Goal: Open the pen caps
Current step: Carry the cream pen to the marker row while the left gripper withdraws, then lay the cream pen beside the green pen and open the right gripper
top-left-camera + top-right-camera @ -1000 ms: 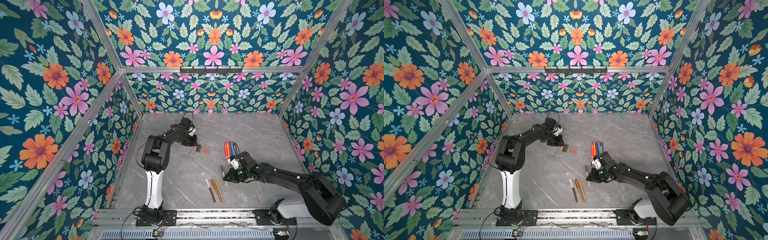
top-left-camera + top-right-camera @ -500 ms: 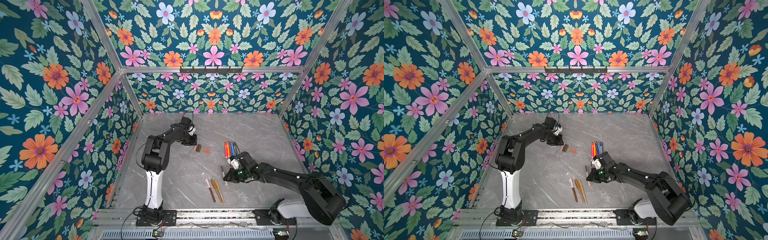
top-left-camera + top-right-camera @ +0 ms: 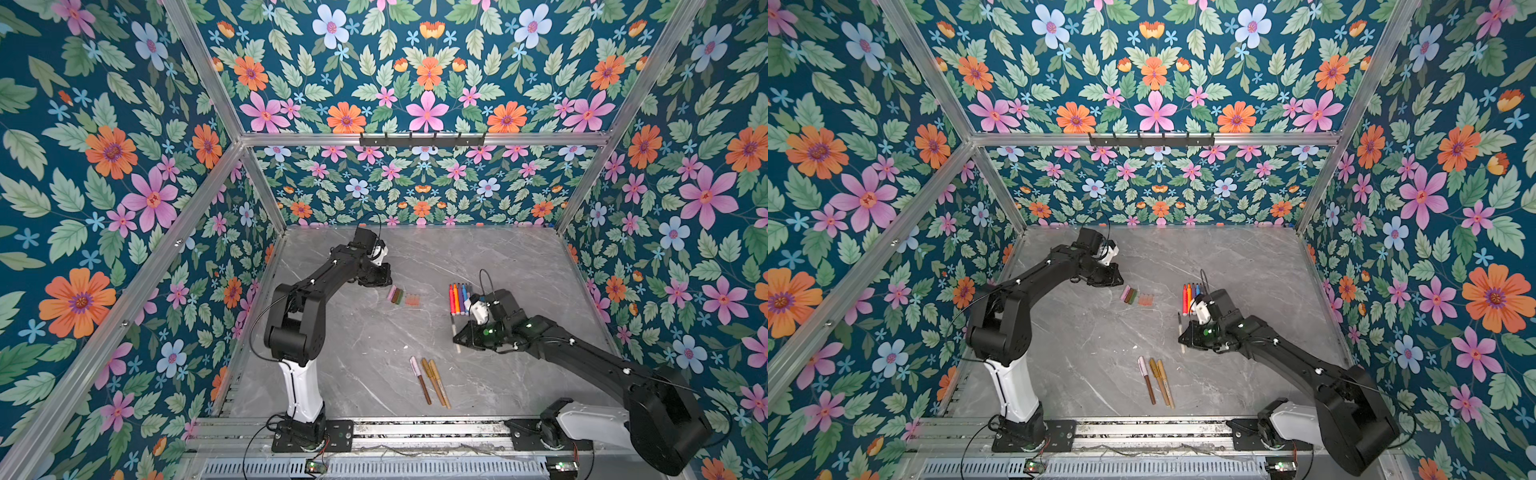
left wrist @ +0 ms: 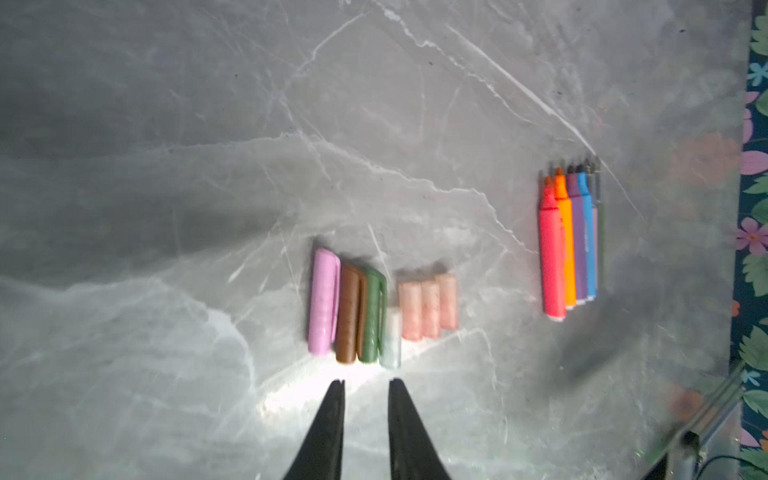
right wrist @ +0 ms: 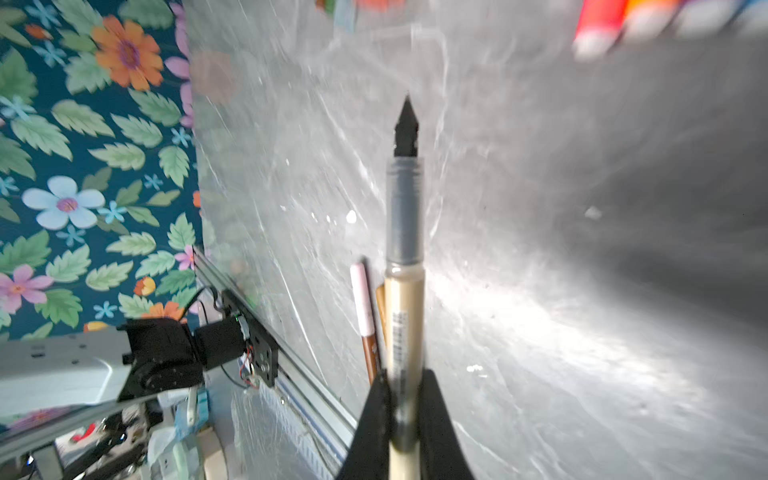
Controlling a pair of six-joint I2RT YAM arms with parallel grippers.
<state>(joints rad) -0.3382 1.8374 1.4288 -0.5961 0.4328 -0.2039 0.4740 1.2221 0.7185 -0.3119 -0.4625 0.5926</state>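
I should carry the beige pen outward and down with my right gripper, past the blue pen to the marble, and release it beside the other uncapped pens.
Loose pen caps (image 4: 374,316) lie in a row on the marble: pink, brown, green, a pale clear one and three peach ones (image 4: 428,307). My left gripper (image 4: 365,380) hovers just short of them, jaws a little apart with nothing between; both top views show it (image 3: 380,276) beside the caps (image 3: 401,296). Uncapped pens (image 4: 569,241) lie side by side: red, orange, purple, blue. My right gripper (image 5: 405,386) is shut on a beige pen (image 5: 405,232) with its bare black tip pointing away. In both top views it (image 3: 459,338) is near those pens (image 3: 459,297).
Three capped pens (image 3: 430,380), one brown with a pink cap and two gold, lie near the table's front edge (image 3: 1156,380). An aluminium rail (image 3: 415,428) runs along the front. Flowered walls close in the back and sides.
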